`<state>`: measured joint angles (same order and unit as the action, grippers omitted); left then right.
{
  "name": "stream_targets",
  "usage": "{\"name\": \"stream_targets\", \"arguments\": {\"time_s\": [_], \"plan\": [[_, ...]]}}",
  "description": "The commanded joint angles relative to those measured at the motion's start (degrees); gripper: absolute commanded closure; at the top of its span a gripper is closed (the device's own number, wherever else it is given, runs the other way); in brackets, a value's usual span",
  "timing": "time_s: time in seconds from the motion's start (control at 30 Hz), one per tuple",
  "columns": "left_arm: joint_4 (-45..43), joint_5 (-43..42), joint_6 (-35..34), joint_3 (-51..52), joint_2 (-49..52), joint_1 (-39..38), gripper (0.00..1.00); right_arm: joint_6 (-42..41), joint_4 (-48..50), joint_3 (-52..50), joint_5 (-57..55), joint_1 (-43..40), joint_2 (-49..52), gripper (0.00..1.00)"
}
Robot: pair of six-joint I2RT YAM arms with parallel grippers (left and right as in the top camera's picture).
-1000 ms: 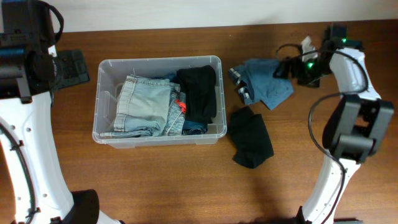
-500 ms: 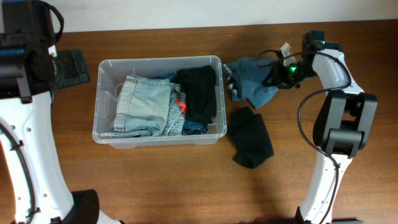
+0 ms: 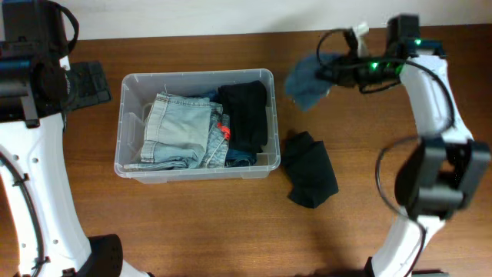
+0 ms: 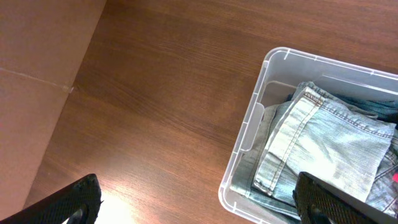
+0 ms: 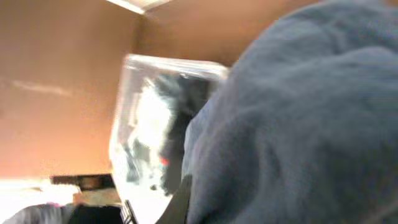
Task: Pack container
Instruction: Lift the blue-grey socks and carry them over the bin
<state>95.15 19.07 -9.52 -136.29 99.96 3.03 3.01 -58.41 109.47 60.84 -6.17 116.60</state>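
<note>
The blue garment hangs outside, so next it swings left in the overhead view with my right gripper, then goes down onto the container's folded jeans for release.
The clear plastic container stands left of the table's centre. It holds folded light-blue jeans and a black garment. My right gripper is shut on a blue garment, which hangs off the table to the right of the container's far right corner. In the right wrist view the blue garment fills most of the frame and hides the jaws, with the container blurred behind. My left gripper is open above the bare table beside the container's left end, holding nothing.
A crumpled black garment lies on the table right of the container's near right corner. The wooden table ends at a pale wall along the back. Both white arm bases stand at the front left and front right.
My right gripper has shut on the blue garment, lifted it off the table and carried it back and left towards the container. The left arm has not moved.
</note>
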Motion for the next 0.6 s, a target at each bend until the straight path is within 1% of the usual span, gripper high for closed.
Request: {"name": "stream_targets", "arguments": {"time_s": [0.0, 0.13, 0.23, 0.33, 0.37, 0.5, 0.57], "plan": [[0.07, 0.20, -0.50, -0.11, -0.02, 0.24, 0.01, 0.42, 3.67, 0.74, 5.57, 4.96, -11.89, 0.96], [0.07, 0.20, -0.50, -0.11, -0.02, 0.24, 0.01, -5.88, 9.51, 0.74, 5.35, 10.62, -17.03, 0.96], [0.07, 0.20, -0.50, -0.11, -0.02, 0.24, 0.01, -11.74, 11.47, 0.74, 5.20, 16.13, -16.96, 0.96], [0.09, 0.20, -0.50, -0.11, -0.02, 0.24, 0.01, -15.67, 12.00, 0.70, 4.28, 21.86, -14.86, 0.96], [0.07, 0.20, -0.50, -0.11, -0.02, 0.24, 0.00, -17.29, 12.20, 0.68, 2.38, 24.90, -13.35, 0.96], [0.07, 0.20, -0.50, -0.11, -0.02, 0.24, 0.01, -19.96, 12.17, 0.68, -4.11, 31.21, -8.59, 0.96], [0.07, 0.20, -0.50, -0.11, -0.02, 0.24, 0.01, -20.04, 12.04, 0.68, -6.10, 33.68, -5.79, 0.96]]}}
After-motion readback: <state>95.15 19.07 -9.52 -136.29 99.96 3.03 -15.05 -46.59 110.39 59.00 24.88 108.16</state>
